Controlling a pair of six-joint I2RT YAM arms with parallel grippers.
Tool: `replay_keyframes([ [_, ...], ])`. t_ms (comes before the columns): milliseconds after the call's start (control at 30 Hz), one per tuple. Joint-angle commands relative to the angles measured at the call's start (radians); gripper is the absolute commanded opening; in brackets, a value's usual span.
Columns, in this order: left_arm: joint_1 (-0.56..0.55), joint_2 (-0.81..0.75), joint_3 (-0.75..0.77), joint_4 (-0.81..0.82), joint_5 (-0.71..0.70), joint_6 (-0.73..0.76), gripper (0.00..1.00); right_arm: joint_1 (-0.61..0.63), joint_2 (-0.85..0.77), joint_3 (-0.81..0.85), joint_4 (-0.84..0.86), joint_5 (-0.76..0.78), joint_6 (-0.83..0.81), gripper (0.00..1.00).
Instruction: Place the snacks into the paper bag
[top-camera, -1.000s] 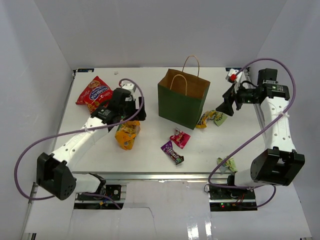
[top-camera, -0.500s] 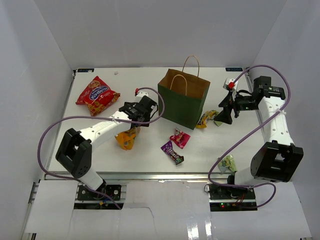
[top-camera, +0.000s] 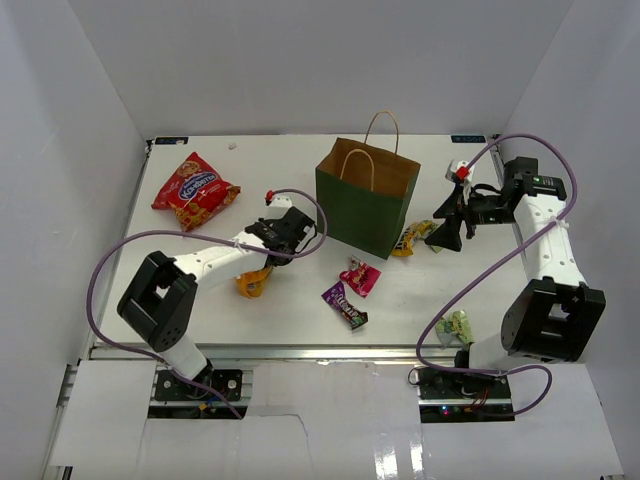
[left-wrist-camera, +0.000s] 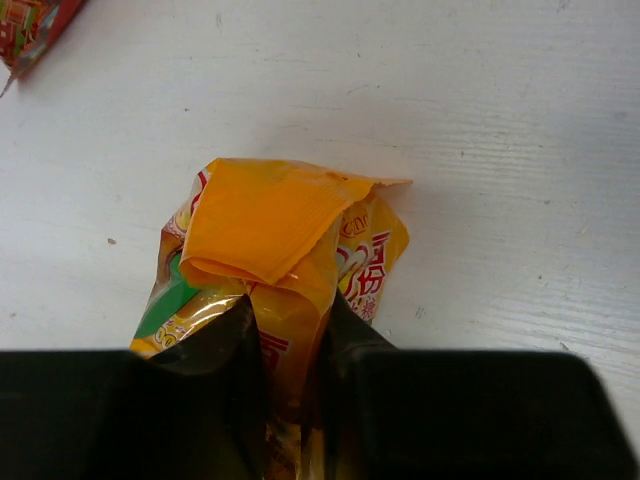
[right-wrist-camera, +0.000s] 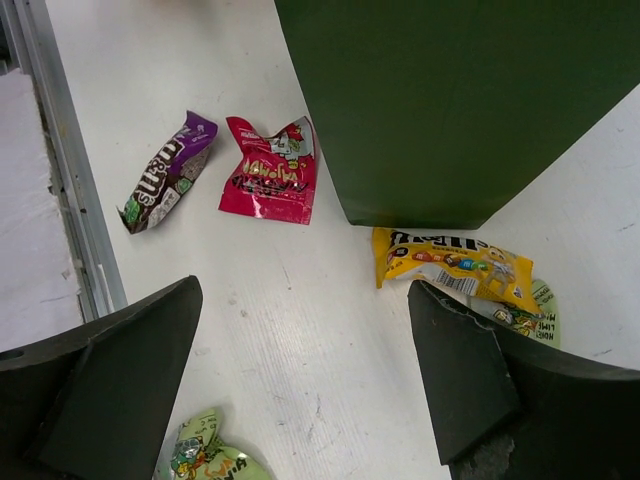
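I should next lift the orange-yellow bag in my left gripper up and outward over the paper bag's opening (top-camera: 382, 171) and release it there, because the paper bag's green sides stand tall.
The orange-yellow bag (left-wrist-camera: 270, 225) lies crumpled on the table left of the paper bag (top-camera: 365, 205), which stands upright, dark green with brown handles. My left gripper (left-wrist-camera: 290, 310) is down on the orange-yellow bag (top-camera: 252, 282) with its fingers pinching a fold of it. To the right of the paper bag (right-wrist-camera: 470, 100) my right gripper (right-wrist-camera: 302, 290) hangs open above the table, with nothing between its fingers. The yellow candy pack (right-wrist-camera: 450, 262) lies at the bag's foot, just ahead of the right finger. A large red chip bag (top-camera: 195, 188) lies at the far left.
A pink wrapper (right-wrist-camera: 270, 172) and a purple wrapper (right-wrist-camera: 165, 185) lie in front of the paper bag. One light-green wrapper (right-wrist-camera: 205, 455) lies near the table's front right edge, and another (right-wrist-camera: 530, 310) is tucked under the yellow pack. White walls enclose the table.
My left gripper has swung right and down over the orange-yellow bag and closed on it. The right gripper has dropped slightly toward the yellow pack and stays open.
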Motion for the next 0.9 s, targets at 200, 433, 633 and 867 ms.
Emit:
replay_keyframes([
  [200, 0.001, -0.269, -0.103, 0.109, 0.168, -0.058, 0.13, -0.004, -0.007, 0.029, -0.04, -0.055, -0.041, 0.89],
  [433, 0.014, -0.596, -0.229, 0.349, 0.44, -0.004, 0.04, -0.004, -0.005, 0.043, -0.06, -0.081, -0.047, 0.89],
  [633, 0.018, -0.682, -0.171, 0.473, 0.506, 0.17, 0.0, -0.004, 0.001, 0.055, -0.065, -0.095, -0.048, 0.89],
  [867, 0.018, -0.572, 0.143, 0.579, 0.5, 0.545, 0.0, -0.002, 0.007, 0.063, -0.066, -0.109, -0.045, 0.89],
])
